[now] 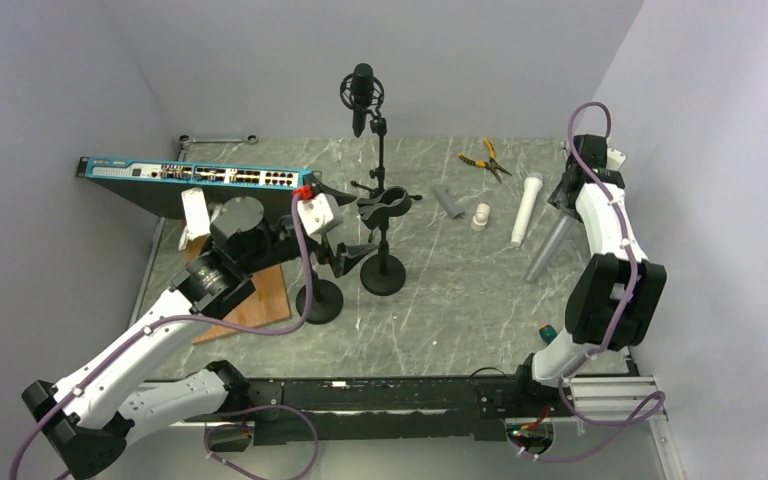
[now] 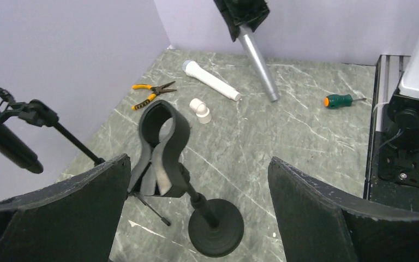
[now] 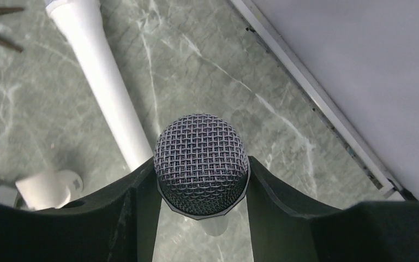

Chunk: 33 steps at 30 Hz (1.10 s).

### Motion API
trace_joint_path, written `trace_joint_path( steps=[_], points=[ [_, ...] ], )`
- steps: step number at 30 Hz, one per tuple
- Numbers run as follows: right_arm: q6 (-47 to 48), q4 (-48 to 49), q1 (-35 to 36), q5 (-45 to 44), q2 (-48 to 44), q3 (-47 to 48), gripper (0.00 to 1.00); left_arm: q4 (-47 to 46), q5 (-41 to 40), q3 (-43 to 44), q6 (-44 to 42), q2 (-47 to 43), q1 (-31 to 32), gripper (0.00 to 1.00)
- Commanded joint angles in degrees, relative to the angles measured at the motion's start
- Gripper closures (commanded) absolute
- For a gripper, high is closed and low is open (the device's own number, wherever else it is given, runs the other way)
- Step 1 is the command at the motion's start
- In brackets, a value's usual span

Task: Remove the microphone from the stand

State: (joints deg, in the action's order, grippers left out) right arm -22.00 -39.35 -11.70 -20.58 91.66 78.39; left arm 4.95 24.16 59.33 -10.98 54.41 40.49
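My right gripper will next go down toward the bare tabletop (image 3: 155, 103) beside the white microphone (image 1: 537, 235) and release the head there, since that clear place is below it.
A grey microphone (image 1: 550, 247) with a mesh head (image 3: 201, 162) is out of the stand. My right gripper (image 1: 567, 195) is shut on the head (image 3: 201, 174). The handle slants down toward the table at the right and also shows in the left wrist view (image 2: 259, 60). The black stand (image 1: 383, 273) stands mid-table with its clip (image 1: 383, 205) empty; the left wrist view shows the clip (image 2: 161, 144) and round base (image 2: 216, 226). My left gripper (image 1: 350, 255) is open and empty just left of the stand (image 2: 199, 164).
A white microphone (image 1: 527, 207), white pipe elbow (image 1: 481, 216), grey tube (image 1: 449, 201) and pliers (image 1: 485, 160) lie at back right. A black studio microphone on a tripod (image 1: 361, 95) stands behind. A network switch (image 1: 195, 175), wooden board (image 1: 260, 300), second round base (image 1: 318, 300) and screwdriver (image 1: 548, 332) are around.
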Motion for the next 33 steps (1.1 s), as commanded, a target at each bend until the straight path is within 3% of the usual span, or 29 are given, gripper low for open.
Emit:
trace_joint_path(
  steps=[1,7,12,18,27,33],
  points=[
    [-5.08,2.34,-1.27,-1.7,6.23,5.76,1.0,-1.18,-9.1,-0.92,-3.01,-0.62,5.68,0.03],
    [-6.71,3.74,-1.78,-3.63,13.83,10.49,1.0,-1.74,-21.48,-2.85,-9.46,-2.41,12.64,0.04],
    [-6.22,4.71,-1.83,-3.39,21.38,15.17,1.0,-3.72,-22.97,-4.27,-9.53,-3.96,12.86,0.04],
    [-4.47,2.12,-1.84,-2.37,31.59,22.19,0.87,-3.72,-24.0,-4.4,-10.6,-4.18,12.89,0.05],
    [-3.32,3.18,-1.81,0.47,34.97,21.85,0.54,-3.92,-23.99,-4.67,-11.14,-4.55,12.86,0.06],
    [-3.14,2.75,-1.81,2.95,34.25,21.28,0.22,-6.62,-30.74,-6.16,-12.59,-6.39,12.82,0.07]
  ],
)
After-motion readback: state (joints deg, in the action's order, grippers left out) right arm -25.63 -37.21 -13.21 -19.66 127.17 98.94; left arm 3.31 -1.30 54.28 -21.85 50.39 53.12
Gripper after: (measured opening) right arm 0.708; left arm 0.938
